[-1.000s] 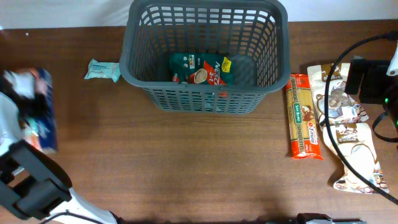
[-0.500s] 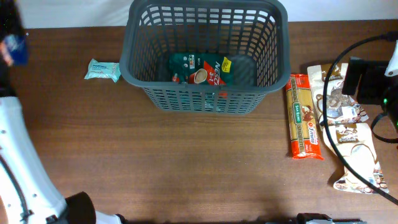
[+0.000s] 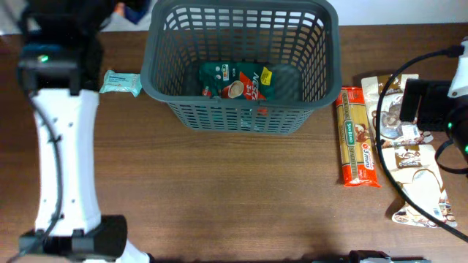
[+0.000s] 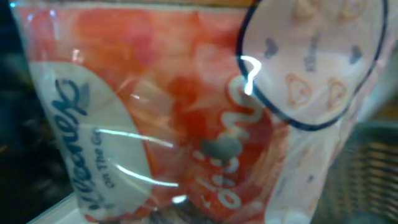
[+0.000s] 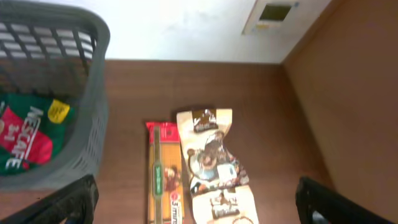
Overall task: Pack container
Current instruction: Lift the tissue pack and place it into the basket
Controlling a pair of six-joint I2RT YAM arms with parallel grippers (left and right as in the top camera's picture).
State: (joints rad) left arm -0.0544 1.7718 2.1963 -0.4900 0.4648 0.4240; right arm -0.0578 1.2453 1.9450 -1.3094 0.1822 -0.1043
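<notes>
Next, my left gripper will move over the basket rim by the teal packet, then down above the Nescafe packet point(image 3: 237, 79).
The dark grey lattice basket point(image 3: 245, 109) stands at the back middle of the table, and its wall also shows in the right wrist view point(image 5: 93, 99). A green and red Nescafe packet point(image 3: 235, 82) lies inside it. My left gripper point(image 3: 123, 12) is high at the back left, just beside the basket's left rim. It is shut on an orange and white Kleenex tissue packet point(image 4: 186, 118) that fills the left wrist view and hides the fingers. My right gripper point(image 5: 199, 208) is open and empty above the packets to the right of the basket.
A small teal packet point(image 3: 121, 82) lies left of the basket. An orange spaghetti packet point(image 3: 358, 136) and brown and white packets point(image 3: 409, 157) lie to the right. A black cable point(image 3: 391, 157) loops over them. The table's right edge point(image 5: 311, 124) is near.
My left arm has swung from the table's left edge up to the back left, beside the basket, carrying the tissue packet. The right arm has shifted slightly.
</notes>
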